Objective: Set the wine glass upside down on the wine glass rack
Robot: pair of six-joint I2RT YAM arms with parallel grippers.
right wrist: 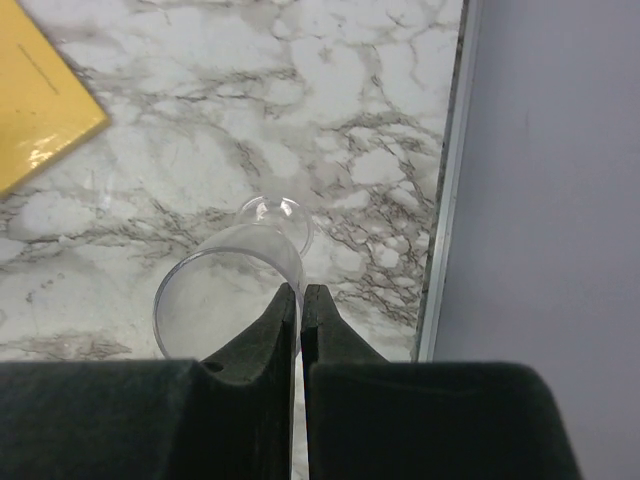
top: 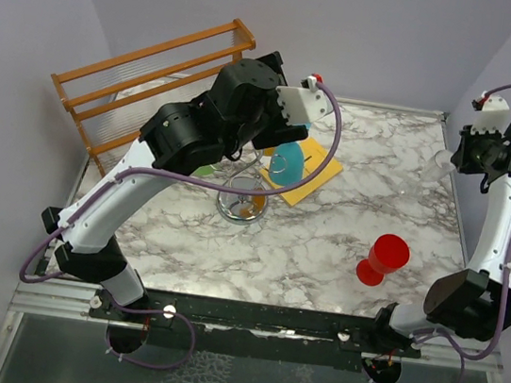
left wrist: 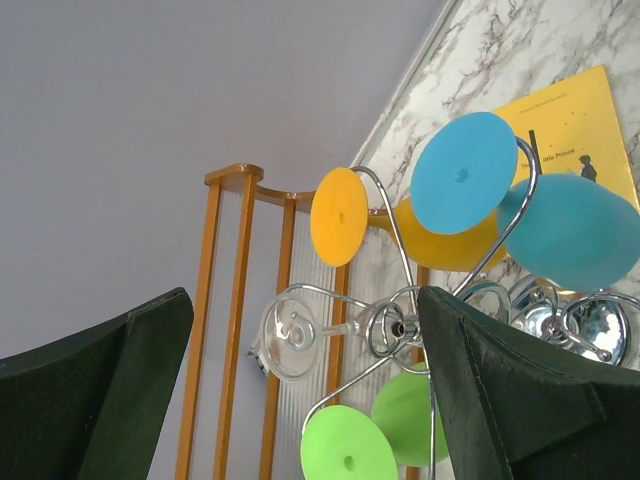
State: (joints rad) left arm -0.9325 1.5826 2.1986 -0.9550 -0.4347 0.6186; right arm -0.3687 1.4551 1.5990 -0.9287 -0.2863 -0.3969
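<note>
The clear wine glass's foot (top: pixel 408 186) is free because my right gripper holds the glass's rim. My left gripper moves outward past the rack's arms next, turning to close on the foot.
A clear wine glass (right wrist: pixel 228 292) stands upright near the table's right edge, faint in the top view (top: pixel 433 171). My right gripper (right wrist: pixel 300 292) is shut on its rim wall, one finger inside the bowl and one outside. The wine glass rack (left wrist: pixel 402 325), chrome wire on a shiny round base (top: pixel 242 201), stands mid-table. Blue (left wrist: pixel 575 230), orange (left wrist: pixel 339 216), green (left wrist: pixel 345 450) and clear (left wrist: pixel 290 340) glasses hang on it upside down. My left gripper (left wrist: pixel 300 400) hovers open over the rack's arms, nothing between its fingers.
A red wine glass (top: pixel 383 258) stands upright at the front right of the marble table (top: pixel 322 258). A yellow book (top: pixel 324 167) lies behind the chrome rack. A slatted wooden shelf rack (top: pixel 147 81) stands at the back left, against the wall.
</note>
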